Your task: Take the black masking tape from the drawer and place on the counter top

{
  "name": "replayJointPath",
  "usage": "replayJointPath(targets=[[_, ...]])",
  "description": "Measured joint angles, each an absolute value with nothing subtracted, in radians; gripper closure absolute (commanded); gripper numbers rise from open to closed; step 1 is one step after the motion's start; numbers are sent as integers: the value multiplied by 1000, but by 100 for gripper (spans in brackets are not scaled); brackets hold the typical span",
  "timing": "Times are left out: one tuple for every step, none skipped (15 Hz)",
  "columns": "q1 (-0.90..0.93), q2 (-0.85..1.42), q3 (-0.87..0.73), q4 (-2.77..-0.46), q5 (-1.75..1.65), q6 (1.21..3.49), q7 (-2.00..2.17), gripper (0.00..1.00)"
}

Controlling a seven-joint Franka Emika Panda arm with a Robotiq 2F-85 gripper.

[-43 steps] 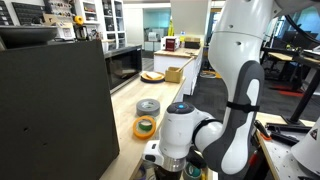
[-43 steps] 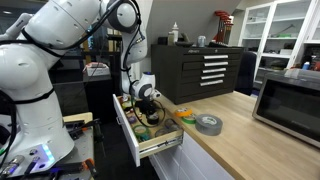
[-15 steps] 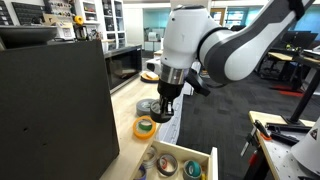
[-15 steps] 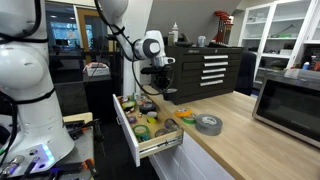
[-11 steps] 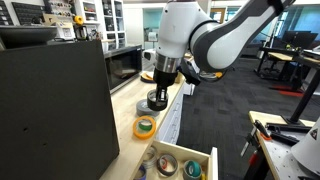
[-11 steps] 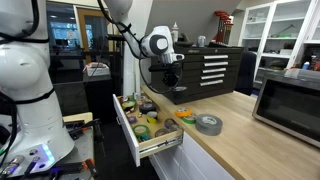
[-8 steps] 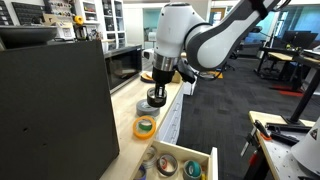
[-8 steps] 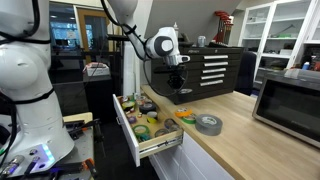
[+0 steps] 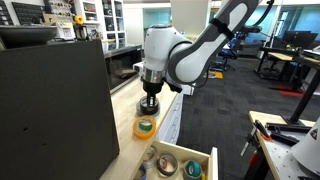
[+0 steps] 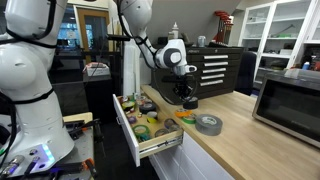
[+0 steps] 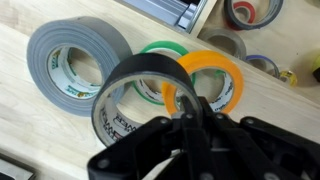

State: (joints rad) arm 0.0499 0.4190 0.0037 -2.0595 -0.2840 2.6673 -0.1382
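The gripper moves down next, away from the open drawer (image 10: 135,135), onto bare wood beside the green and orange rolls to let go of the tape, as that patch is clear.
My gripper (image 9: 150,98) is shut on the black masking tape (image 11: 128,70) and holds it just above the wooden counter top (image 10: 240,130). It also shows in an exterior view (image 10: 187,97), with the black roll (image 10: 188,103) hanging under the fingers. In the wrist view the fingers (image 11: 192,112) pinch the roll's rim. The roll hangs over a grey tape roll (image 11: 70,55), a green one (image 11: 158,47) and an orange one (image 11: 222,72). The open drawer (image 10: 135,135) holds several other tape rolls.
The grey roll (image 10: 208,123) and orange roll (image 10: 187,116) lie on the counter next to the gripper. A microwave (image 10: 290,98) stands at the counter's far end. A dark cabinet (image 9: 55,100) borders the counter. The drawer (image 9: 185,160) juts into the aisle.
The arm has carried the black tape from above the open drawer over to the counter and lowered it near the grey and orange rolls.
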Motion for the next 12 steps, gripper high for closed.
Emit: replayJointPath(targets=[[50,442,13,-2036,-283,2667,-147,97],[50,464,21,-2011,-280,2667,-158,97],[50,483,28,-1988,-280,2667,-168,97],[50,503,33,-1964,-278,2666,-180,97],[50,521,37,-1942,-278,2665,-190,91],[50,537,39,-1922,-277,2664,-198,66],[50,552,41,-1905,-274,2663,-202,66],[50,565,42,-1889,-272,2660,-208,62],[50,574,42,-1877,-267,2659,-216,55],[50,582,43,-1866,-265,2657,-220,49],[50,588,43,-1855,-264,2654,-222,42],[50,592,43,-1848,-263,2651,-224,37]])
